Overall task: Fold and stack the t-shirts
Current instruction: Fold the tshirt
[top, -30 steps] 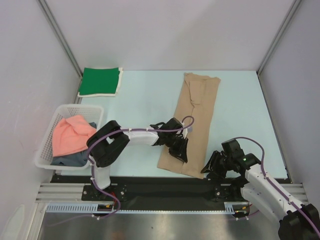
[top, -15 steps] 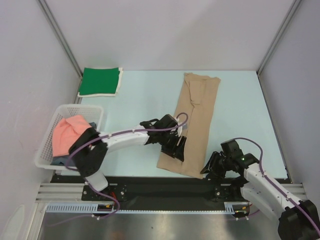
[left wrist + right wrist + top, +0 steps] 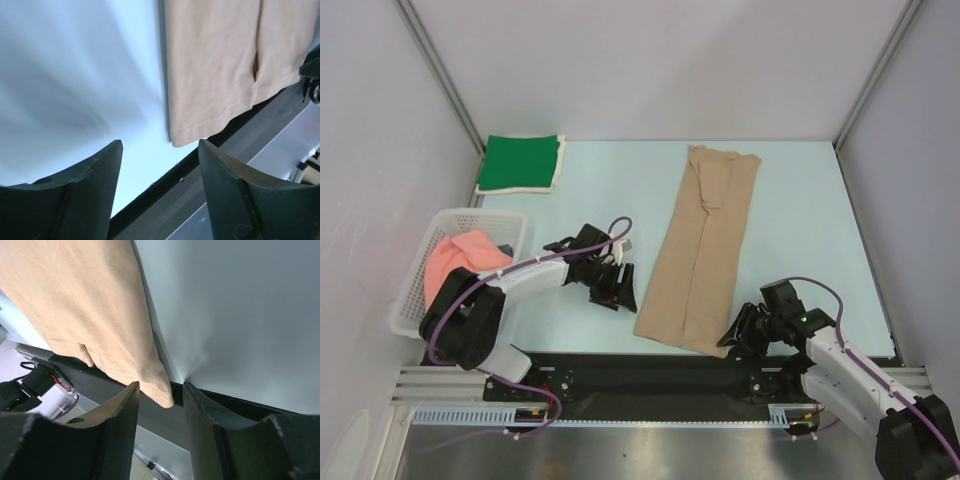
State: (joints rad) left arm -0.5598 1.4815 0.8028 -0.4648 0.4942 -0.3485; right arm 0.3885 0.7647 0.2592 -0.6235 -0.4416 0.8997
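The robot's right gripper straddles the opposite corner, so the left gripper next needs to move back and down to the hem corner nearest it, which lies below toward the robot's base.
The tan t-shirt lies folded lengthwise in a long strip running from the back of the table to its near edge. My left gripper hovers over bare table to the left of the strip, open and empty; the tan t-shirt's near corner shows beyond its fingers. My right gripper is at the strip's near right corner. Its jaws stand apart, with the tan hem corner hanging loose between them. A folded green t-shirt lies at the back left.
A white lattice basket at the left holds a salmon pink t-shirt, with a dark grey-blue one peeking out beside it. My left arm's elbow overhangs the basket's near end. A black rail runs along the table's near edge.
My left gripper has opened, let go of the tan t-shirt and pulled away to the left. The right gripper has stayed at the near corner.
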